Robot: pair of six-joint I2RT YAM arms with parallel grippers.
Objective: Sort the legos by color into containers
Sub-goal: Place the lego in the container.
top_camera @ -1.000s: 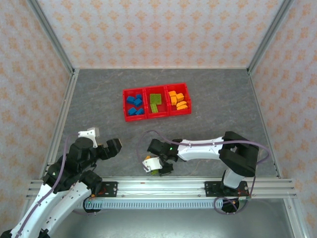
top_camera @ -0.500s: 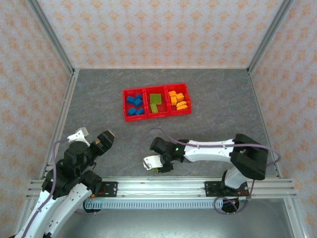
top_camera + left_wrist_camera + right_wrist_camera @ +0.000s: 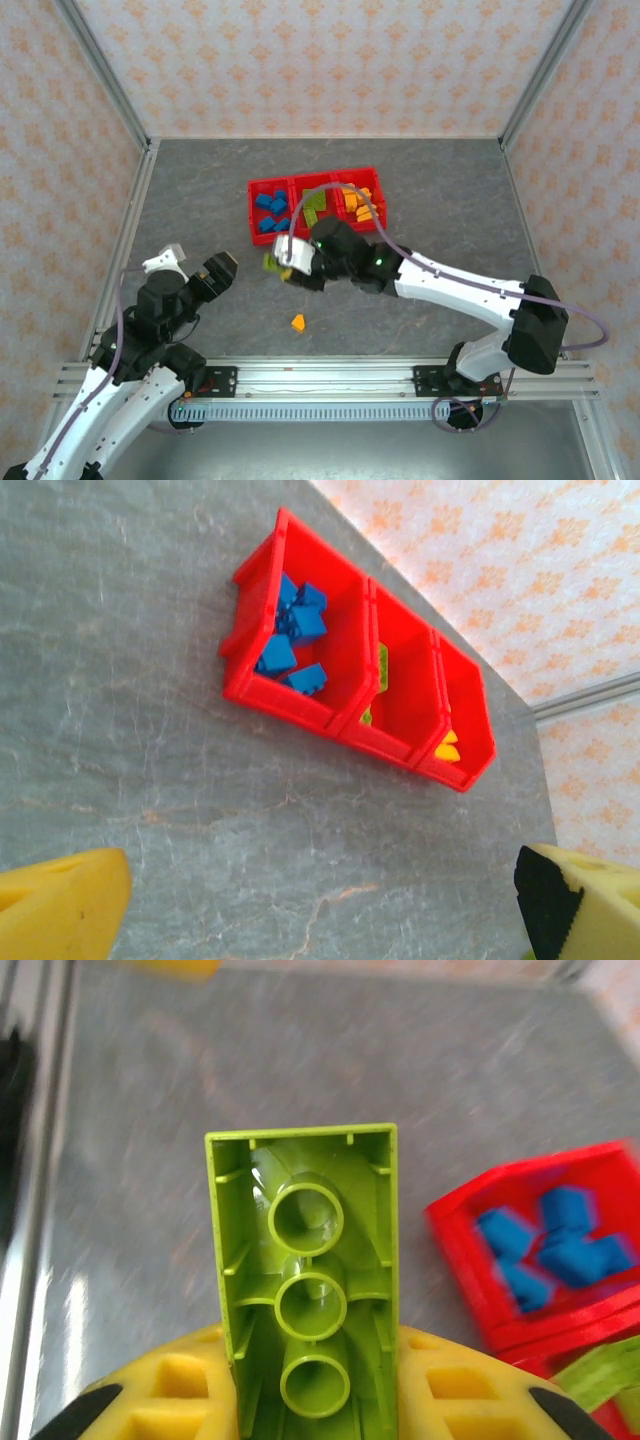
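The green legos in the middle bin are farther out than the right gripper, so it should move outward over that bin next and let go of the lime-green lego among its matches.
My right gripper is shut on a lime-green lego and hangs above the table, just in front of the containers. In the right wrist view the green lego stands with its hollow underside to the camera, clamped between the yellow pads. The red bins hold blue legos, green legos and orange legos. One orange lego lies on the table in front. My left gripper is open and holds nothing, at the near left. In the left wrist view the containers lie far ahead.
The grey table is walled on three sides, with a metal rail along the near edge. The right arm's cable loops over the middle bin. Bare table lies between the left gripper and the bins.
My right gripper shut on the green lego near the front edge, then lifted it and carried it toward the bins. An orange lego now shows on the table. The left arm shifted slightly.
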